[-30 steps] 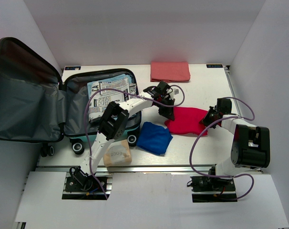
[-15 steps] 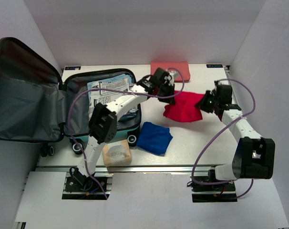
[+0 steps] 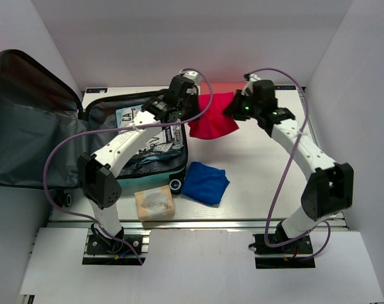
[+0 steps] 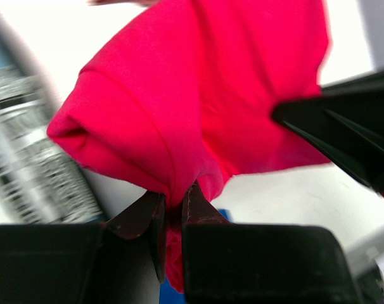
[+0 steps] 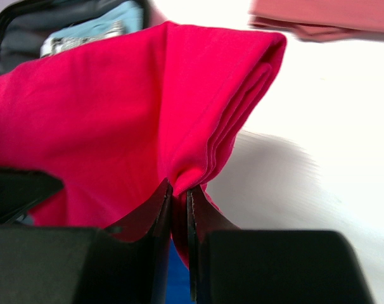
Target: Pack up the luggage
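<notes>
The red cloth (image 3: 212,123) hangs outside. My right gripper should next go to the left in the top view and down over the luggage's printed clothes to let go.
The luggage (image 3: 46,136) lies open at the left, its dark grey lid raised and printed clothes (image 3: 136,123) in its lower half. A folded red cloth (image 3: 212,123) hangs in the air above the table's back middle, stretched between both grippers. My left gripper (image 3: 187,121) is shut on its left edge, right beside the luggage's right rim. My right gripper (image 3: 233,114) is shut on its right edge. In the left wrist view the red cloth (image 4: 204,101) bunches between the fingertips (image 4: 195,206). The right wrist view shows the cloth's folded layers (image 5: 128,107) pinched the same way.
A folded blue cloth (image 3: 205,182) lies on the table near the luggage's wheels. A tan bundle (image 3: 155,204) sits at the front edge. A folded salmon cloth (image 5: 325,16) lies at the back, mostly hidden behind the red one. White walls close in on both sides.
Both grippers have lifted the red cloth off the table and carried it back and left toward the luggage. Both arms have stretched out farther from their bases.
</notes>
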{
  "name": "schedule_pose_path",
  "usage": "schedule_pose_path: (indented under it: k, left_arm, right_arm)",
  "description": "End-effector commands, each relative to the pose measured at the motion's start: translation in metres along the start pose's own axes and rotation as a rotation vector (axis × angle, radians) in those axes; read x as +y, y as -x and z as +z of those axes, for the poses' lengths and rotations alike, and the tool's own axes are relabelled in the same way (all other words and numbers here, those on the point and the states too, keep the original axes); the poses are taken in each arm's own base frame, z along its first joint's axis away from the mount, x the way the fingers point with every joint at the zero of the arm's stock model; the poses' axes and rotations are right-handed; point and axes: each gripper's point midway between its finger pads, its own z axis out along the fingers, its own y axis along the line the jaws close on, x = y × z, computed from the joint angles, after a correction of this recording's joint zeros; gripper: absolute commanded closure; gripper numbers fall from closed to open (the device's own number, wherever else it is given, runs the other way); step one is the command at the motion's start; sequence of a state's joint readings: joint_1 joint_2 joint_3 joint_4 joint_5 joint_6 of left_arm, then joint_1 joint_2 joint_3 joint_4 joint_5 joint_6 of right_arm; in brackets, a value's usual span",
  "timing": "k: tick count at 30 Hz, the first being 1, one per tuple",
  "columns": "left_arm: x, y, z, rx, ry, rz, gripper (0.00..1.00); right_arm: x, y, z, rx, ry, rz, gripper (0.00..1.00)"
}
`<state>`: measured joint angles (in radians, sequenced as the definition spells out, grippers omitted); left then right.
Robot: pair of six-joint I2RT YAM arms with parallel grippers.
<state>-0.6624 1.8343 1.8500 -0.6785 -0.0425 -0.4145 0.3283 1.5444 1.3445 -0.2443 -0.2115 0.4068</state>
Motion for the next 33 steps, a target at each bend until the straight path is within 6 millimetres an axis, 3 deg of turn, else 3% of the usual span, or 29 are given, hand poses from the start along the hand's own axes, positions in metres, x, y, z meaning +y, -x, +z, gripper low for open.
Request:
schedule_pose_path:
  k: [1,2,4,7,8,10,11,16,19,26,30,31,33]
  left_arm:
    - [0.049,0.024,-0.039,-0.106,0.177,-0.080,1.00]
    - [0.064,0.025,-0.045,-0.117,0.222,-0.104,1.00]
    - [0.075,0.011,-0.060,-0.105,0.249,-0.124,1.00]
    - [0.097,-0.004,-0.089,-0.110,0.317,-0.181,1.00]
    - [0.104,-0.009,-0.096,-0.111,0.339,-0.213,1.00]
    - [0.114,-0.019,-0.111,-0.101,0.372,-0.233,1.00]
    - [0.116,-0.024,-0.123,-0.110,0.380,-0.254,1.00]
    - [0.145,-0.046,-0.154,-0.110,0.497,-0.310,1.00]
    - [0.163,-0.050,-0.169,-0.134,0.587,-0.322,1.00]
    - [0.185,-0.028,-0.172,-0.211,0.662,-0.310,1.00]
    - [0.209,-0.020,-0.143,-0.173,0.724,-0.303,1.00]
    - [0.215,-0.018,-0.139,-0.166,0.741,-0.303,1.00]
    - [0.228,-0.007,-0.131,-0.186,0.748,-0.308,1.00]
  right_arm:
    - [0.050,0.001,0.012,0.033,0.094,-0.073,1.00]
    - [0.059,0.009,0.016,0.028,0.106,-0.085,1.00]
    - [0.079,0.002,0.019,0.044,0.140,-0.110,1.00]
    - [0.109,-0.019,0.023,0.088,0.186,-0.144,1.00]
    - [0.128,-0.028,0.022,0.109,0.223,-0.166,1.00]
    - [0.136,-0.044,0.027,0.156,0.233,-0.179,1.00]
    - [0.150,-0.056,0.027,0.182,0.259,-0.194,1.00]
    - [0.163,-0.073,0.034,0.235,0.256,-0.210,1.00]
    - [0.172,-0.071,0.039,0.213,0.268,-0.225,1.00]
    - [0.195,-0.042,0.068,0.163,0.266,-0.250,1.00]
    - [0.196,-0.040,0.097,0.169,0.251,-0.249,1.00]
    - [0.200,-0.031,0.099,0.144,0.254,-0.252,1.00]
    - [0.195,-0.034,0.114,0.143,0.238,-0.256,1.00]
